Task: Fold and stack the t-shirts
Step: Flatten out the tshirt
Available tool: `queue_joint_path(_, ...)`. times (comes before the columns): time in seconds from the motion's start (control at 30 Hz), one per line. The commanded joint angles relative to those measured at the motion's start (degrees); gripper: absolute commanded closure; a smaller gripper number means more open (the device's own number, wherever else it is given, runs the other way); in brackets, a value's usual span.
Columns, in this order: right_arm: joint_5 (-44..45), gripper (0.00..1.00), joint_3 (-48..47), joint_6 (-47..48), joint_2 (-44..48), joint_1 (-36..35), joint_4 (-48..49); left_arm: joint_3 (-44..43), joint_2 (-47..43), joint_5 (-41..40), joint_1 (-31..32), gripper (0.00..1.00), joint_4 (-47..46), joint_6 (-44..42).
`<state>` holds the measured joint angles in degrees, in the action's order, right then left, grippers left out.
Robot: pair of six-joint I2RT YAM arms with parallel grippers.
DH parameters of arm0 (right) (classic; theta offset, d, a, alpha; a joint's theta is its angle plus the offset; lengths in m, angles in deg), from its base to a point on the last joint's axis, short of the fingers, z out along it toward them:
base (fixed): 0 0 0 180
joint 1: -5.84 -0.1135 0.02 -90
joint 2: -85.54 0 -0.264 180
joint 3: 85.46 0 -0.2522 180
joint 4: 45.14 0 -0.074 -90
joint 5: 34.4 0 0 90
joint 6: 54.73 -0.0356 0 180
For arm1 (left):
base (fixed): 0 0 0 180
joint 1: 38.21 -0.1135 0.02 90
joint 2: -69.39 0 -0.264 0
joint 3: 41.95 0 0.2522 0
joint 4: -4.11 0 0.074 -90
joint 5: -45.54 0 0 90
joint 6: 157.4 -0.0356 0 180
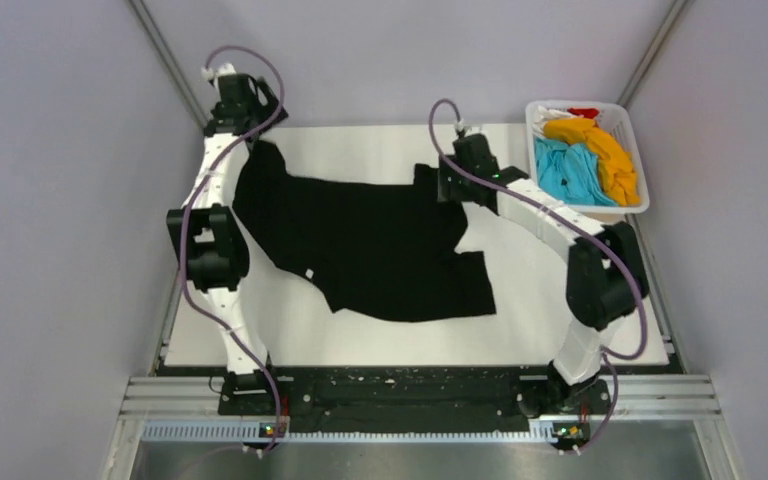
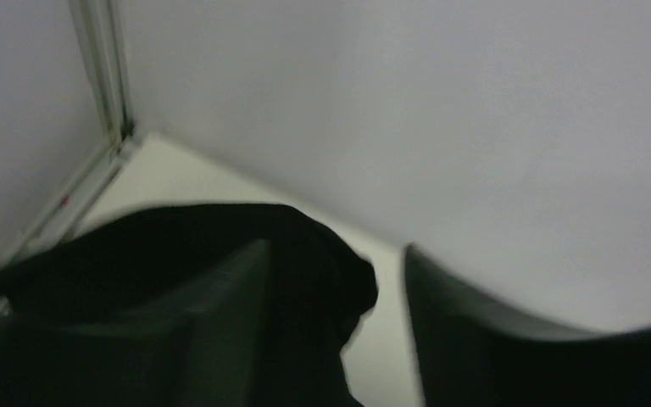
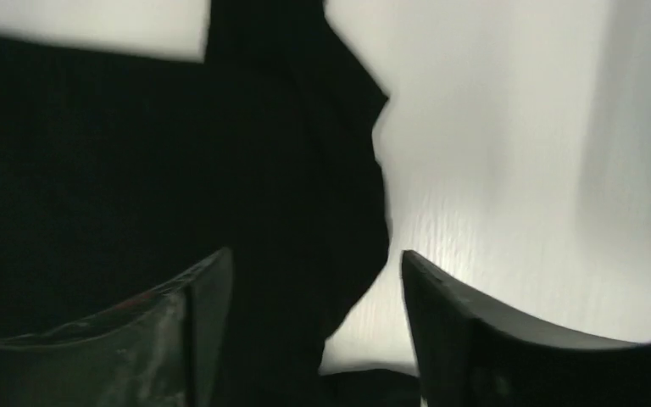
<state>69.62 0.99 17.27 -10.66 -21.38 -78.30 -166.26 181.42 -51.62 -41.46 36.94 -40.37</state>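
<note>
The shirt's edge [image 1: 243, 213] lies below my left gripper, nearer my base, so my left gripper will move back and down next and tip its fingers downward, onto that edge beside its arm.
The large black t-shirt [image 1: 360, 240] lies spread and rumpled across the white table [image 1: 520, 300]. My left gripper [image 1: 245, 128] is at the shirt's far left corner. In the left wrist view [image 2: 335, 250] it is open, with black cloth [image 2: 178, 246] lying against its left finger. My right gripper [image 1: 440, 185] is at the shirt's far right edge. In the right wrist view [image 3: 314, 254] it is open, with the edge of the black cloth [image 3: 93, 153] between the fingers. The orange [image 1: 610, 160], sky-blue [image 1: 570, 172], white [image 1: 550, 113] and red [image 1: 585, 112] t-shirts lie bunched in the basket.
The white plastic basket [image 1: 642, 165] stands at the far right corner of the table. Grey walls close in the left, back and right sides. A metal rail [image 1: 420, 395] with the arm bases runs along the near edge.
</note>
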Motion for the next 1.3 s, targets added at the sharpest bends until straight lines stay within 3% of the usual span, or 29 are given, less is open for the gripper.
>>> queue_joint_path(0.0, 0.2, 0.21, -5.5, -4.6, -4.9, 0.7, -7.1, -5.8, 6.2, 8.3, -0.4, 0.01, 10.9, 1.9)
queue_joint_path(0.13, 4.8, 0.02, -1.2, -5.5, -1.0, 0.8, -4.6, 3.3, 1.2, 9.8, -0.3, 0.01, 6.6, 1.7)
queue_joint_path(0.37, 0.0, 0.01, 8.9, 1.7, 6.3, 1.0, -1.5, 22.5, -11.0, 1.4, -0.4, 0.01, 6.1, 0.8)
queue_joint_path(0.53, -6.9, 0.01, 17.3, -0.2, 10.8, 0.9, -0.8, 32.2, -15.8, -6.8, -1.6, 0.01, 9.8, 2.4)
queue_joint_path(0.63, -9.6, 0.01, 21.7, -2.6, 13.1, 0.9, -1.5, 35.4, -15.3, -3.8, -3.5, 0.02, 9.7, 3.7)
queue_joint_path(0.8, -6.5, 0.01, 27.0, -4.5, 16.2, -2.5, -5.0, 37.8, -10.5, 3.2, -5.5, 0.09, 7.6, 5.4)
queue_joint_path(1.1, -6.0, 0.03, 32.3, -7.6, 14.3, -7.0, -7.7, 31.3, 1.0, 1.4, -7.1, 0.22, 14.3, 7.3)
queue_joint_path(1.2, -6.4, 0.04, 33.6, -8.3, 13.5, -8.1, -6.9, 30.6, 2.8, 3.8, -7.5, 0.35, 13.8, 7.4)
queue_joint_path(1.27, -6.4, 0.05, 34.2, -8.9, 12.4, -8.9, -6.6, 30.3, 3.3, 5.5, -7.5, 0.52, 13.1, 7.5)
